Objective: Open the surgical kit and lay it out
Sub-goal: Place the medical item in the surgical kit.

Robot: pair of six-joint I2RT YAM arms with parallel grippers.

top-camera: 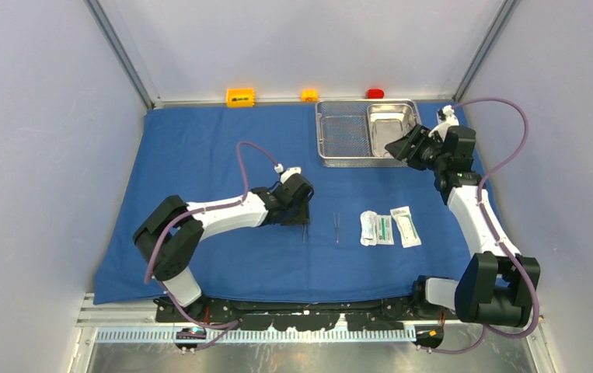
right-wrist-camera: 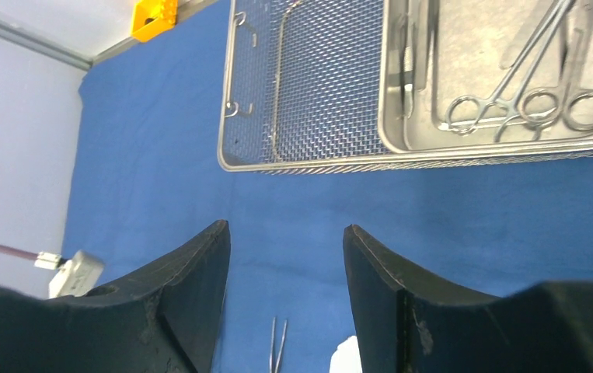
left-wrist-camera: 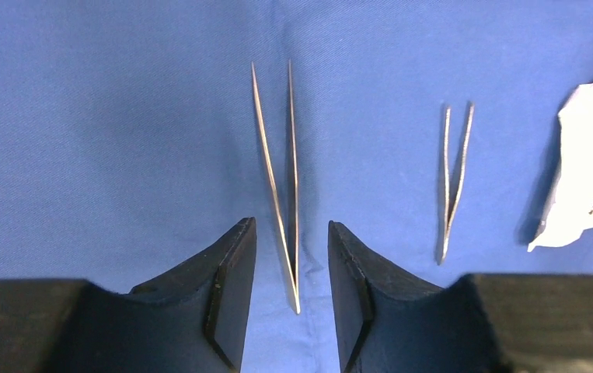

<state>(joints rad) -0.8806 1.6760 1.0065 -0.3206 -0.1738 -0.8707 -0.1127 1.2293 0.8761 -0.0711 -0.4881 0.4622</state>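
The slim steel instrument (top-camera: 376, 128) (right-wrist-camera: 427, 35) by the mesh side of the pan is farther outward than my fingers and below them, so I will next move my right gripper outward and down onto it.
The blue cloth (top-camera: 200, 155) lies spread flat over the table. My left gripper (left-wrist-camera: 291, 233) (top-camera: 301, 221) is open and low over the cloth. A long pair of steel forceps (left-wrist-camera: 276, 171) lies between its fingers, touching neither pad. A shorter pair of forceps (left-wrist-camera: 455, 179) (top-camera: 336, 228) lies to the right, then the white-green packets (top-camera: 386, 228) (left-wrist-camera: 592, 167). The mesh tray (top-camera: 343, 132) (right-wrist-camera: 316, 78) holds the steel pan (top-camera: 388, 124) (right-wrist-camera: 503, 144) in its right half, with ring-handled scissors (right-wrist-camera: 526, 101) inside. My right gripper (top-camera: 392, 148) (right-wrist-camera: 285, 233) hangs open and empty just in front of the tray.
Orange (top-camera: 240, 97) (right-wrist-camera: 154, 17), yellow (top-camera: 309, 95) and red (top-camera: 374, 93) blocks sit along the back edge beyond the cloth. Grey walls close in on both sides. The left arm's cable connector (right-wrist-camera: 74, 272) shows at the left of the right wrist view.
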